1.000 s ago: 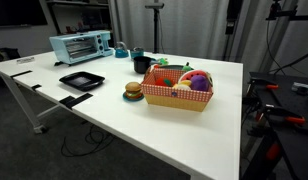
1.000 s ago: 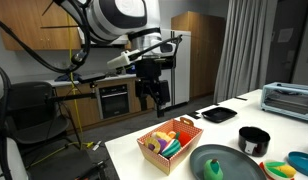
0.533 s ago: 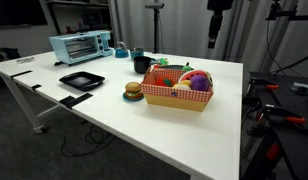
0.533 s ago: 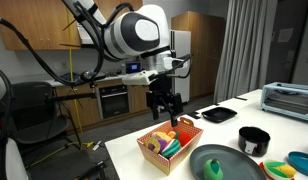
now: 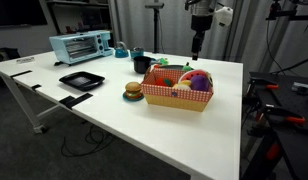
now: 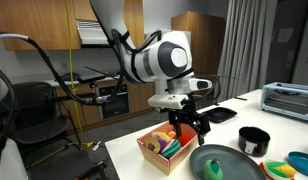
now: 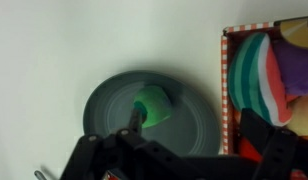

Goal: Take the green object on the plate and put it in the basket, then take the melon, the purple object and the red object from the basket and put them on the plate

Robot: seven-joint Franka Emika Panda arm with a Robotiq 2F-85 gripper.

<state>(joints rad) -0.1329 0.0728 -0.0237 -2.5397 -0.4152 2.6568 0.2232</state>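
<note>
My open fingers are high above the basket-side half of the plate, so next I need to move my gripper to the left in the wrist view and go down onto the green object (image 6: 213, 170) (image 7: 153, 104).
In the wrist view the green object (image 7: 154, 104) lies near the middle of the dark round plate (image 7: 109, 100). Right of the plate is the basket (image 7: 223, 90) with its checked lining. It holds the striped melon (image 7: 252, 75) and the purple object (image 7: 294, 70), and a bit of red (image 7: 256, 150) shows under one finger. My gripper (image 7: 199, 127) hangs open and empty above the plate's basket-side half. In both exterior views the gripper (image 5: 198, 45) (image 6: 199, 125) is well above the basket (image 5: 179, 95) (image 6: 159, 150) and plate (image 6: 229, 160).
A toy burger (image 5: 133, 90) sits next to the basket, a black square tray (image 5: 82, 80) further along, and a toaster oven (image 5: 81, 46) at the back. A black cup (image 6: 253, 140) and coloured bowls (image 6: 289, 168) stand near the plate.
The arm has swung in over the table and come down toward the plate and basket. The jaws stayed open. Nothing on the table has moved.
</note>
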